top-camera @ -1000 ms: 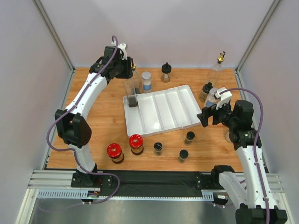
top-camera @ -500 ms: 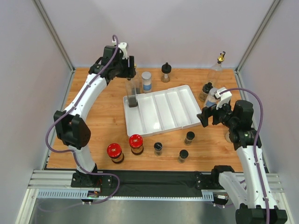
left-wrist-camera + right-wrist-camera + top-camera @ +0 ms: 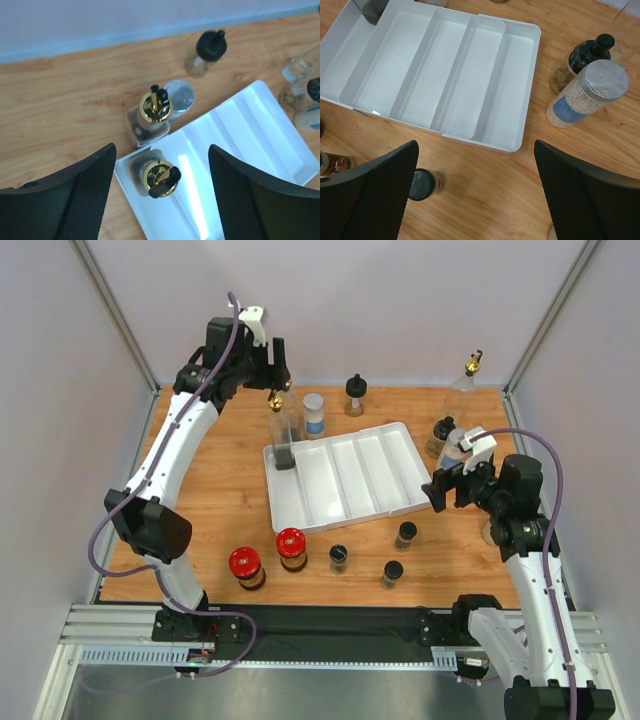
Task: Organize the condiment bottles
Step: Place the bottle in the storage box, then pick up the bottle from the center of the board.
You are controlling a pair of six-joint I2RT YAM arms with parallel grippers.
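Note:
My left gripper should go down and outward onto the gold cap of the second bottle [image 3: 156, 108], which is below and outward of my gripper, because that bottle is standing outside the tray [image 3: 240, 130].
A tall clear gold-spouted bottle [image 3: 160, 178] [image 3: 285, 452] stands upright in the far-left compartment of the white tray [image 3: 350, 480] [image 3: 240, 130]. My left gripper [image 3: 160, 200] [image 3: 278, 368] hovers above it, open and holding nothing. A second gold-spouted bottle [image 3: 156, 107] stands on the table just behind the tray corner, beside a silver-lidded jar [image 3: 179, 95] [image 3: 314, 415]. My right gripper [image 3: 437, 490] [image 3: 477, 195] is open and empty over bare wood right of the tray. A small black-capped jar [image 3: 422, 184] [image 3: 406, 534] sits by its left finger.
A black-capped bottle [image 3: 355, 395] and another gold-spouted bottle [image 3: 465, 380] stand at the back. A dark bottle [image 3: 590, 52] and a silver-lidded bead jar [image 3: 587, 92] stand right of the tray. Two red-lidded jars [image 3: 245, 566] [image 3: 292, 547] and three black-capped jars [image 3: 339, 558] [image 3: 393, 573] sit in front.
My left gripper has opened, let go of the gold-spouted bottle in the tray's left compartment and lifted straight up from it. The right arm has not moved.

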